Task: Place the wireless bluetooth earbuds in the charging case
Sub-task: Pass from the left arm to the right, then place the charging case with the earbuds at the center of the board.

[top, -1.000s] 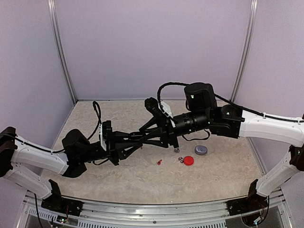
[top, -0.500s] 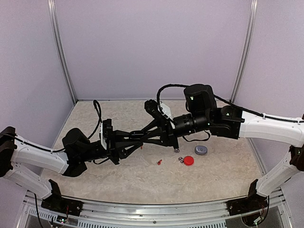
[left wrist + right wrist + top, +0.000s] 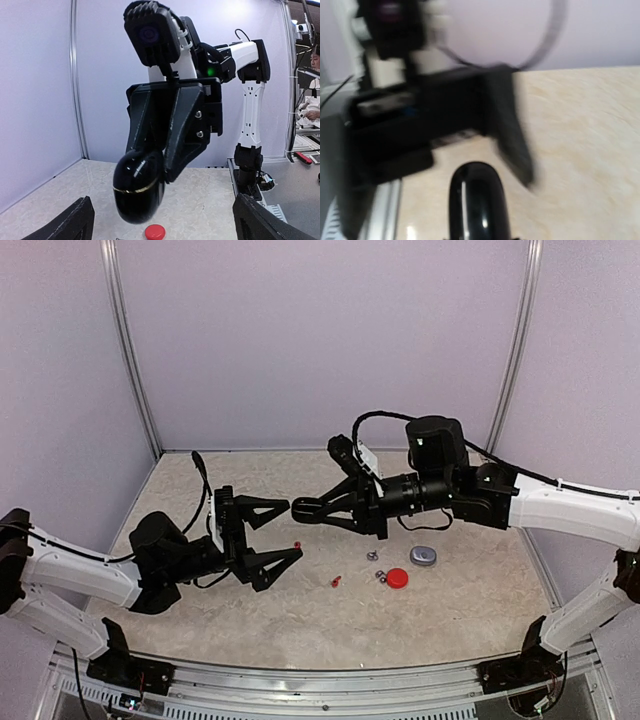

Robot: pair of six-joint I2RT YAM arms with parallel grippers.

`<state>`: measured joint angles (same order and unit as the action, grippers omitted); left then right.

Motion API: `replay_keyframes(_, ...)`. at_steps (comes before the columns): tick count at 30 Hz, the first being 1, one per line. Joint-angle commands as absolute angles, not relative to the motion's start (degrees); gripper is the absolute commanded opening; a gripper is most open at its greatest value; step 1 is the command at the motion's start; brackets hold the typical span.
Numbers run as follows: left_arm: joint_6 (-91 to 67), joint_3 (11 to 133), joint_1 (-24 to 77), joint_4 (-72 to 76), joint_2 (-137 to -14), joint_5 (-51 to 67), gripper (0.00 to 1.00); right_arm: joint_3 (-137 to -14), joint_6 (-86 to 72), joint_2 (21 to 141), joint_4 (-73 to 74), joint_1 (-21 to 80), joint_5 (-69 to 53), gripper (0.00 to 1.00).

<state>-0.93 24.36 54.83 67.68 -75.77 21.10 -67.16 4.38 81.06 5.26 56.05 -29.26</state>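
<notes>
The right gripper moves down, outward and to the right in the top view next. It releases the black case [image 3: 139, 185] on the far tabletop, which is bare of earbuds.
A glossy black charging case [image 3: 139, 185] with a thin gold seam hangs in the air, lid closed, and my right gripper [image 3: 312, 508] is shut on it. My left gripper [image 3: 284, 532] stands wide open just left of the case and touches nothing; its fingertips [image 3: 77, 220] frame the case in the left wrist view. The same case [image 3: 477, 200] fills the bottom of the blurred right wrist view. On the table lie two red earbuds [image 3: 297, 543] [image 3: 336, 581] and two silver-grey earbuds [image 3: 372, 556] [image 3: 381, 575]. No black earbuds show.
A round red case [image 3: 397, 578] and a grey case [image 3: 423, 556] lie on the beige table right of centre, under the right arm. The red case [image 3: 155, 231] also shows below the black one in the left wrist view. Purple walls close in the table.
Both grippers were joined at the black case in the middle. My left gripper has opened and stayed where it was; the right gripper has kept the case and shifted slightly right.
</notes>
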Motion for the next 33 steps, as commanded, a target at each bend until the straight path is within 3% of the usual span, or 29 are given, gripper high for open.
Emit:
replay_keyframes(1, -3.27, 22.18, 53.77, 69.34, -73.18, 16.11, 0.99, -65.6, -1.17, 78.77, 1.12, 50.88, -31.15, 0.08)
replay_keyframes(7, -9.15, 20.29, 51.91, 68.51, -69.77, 6.24, 0.99, -63.76, -4.93, 80.95, 0.09, 42.64, -32.21, 0.08)
replay_keyframes(17, -18.59, 24.81, 50.73, 48.11, -63.2, -17.56, 0.99, -65.01, -11.49, 92.84, -2.53, 25.41, -32.05, 0.09)
replay_keyframes(24, -24.64, 24.69, 49.05, 44.57, -62.53, -19.03, 0.99, -71.4, -10.9, 106.11, -0.57, 18.4, -31.49, 0.08)
replay_keyframes(33, -21.3, 25.81, 48.69, 41.28, -63.57, -18.84, 0.99, -80.61, -10.9, 120.03, 0.92, 13.97, -34.24, 0.1)
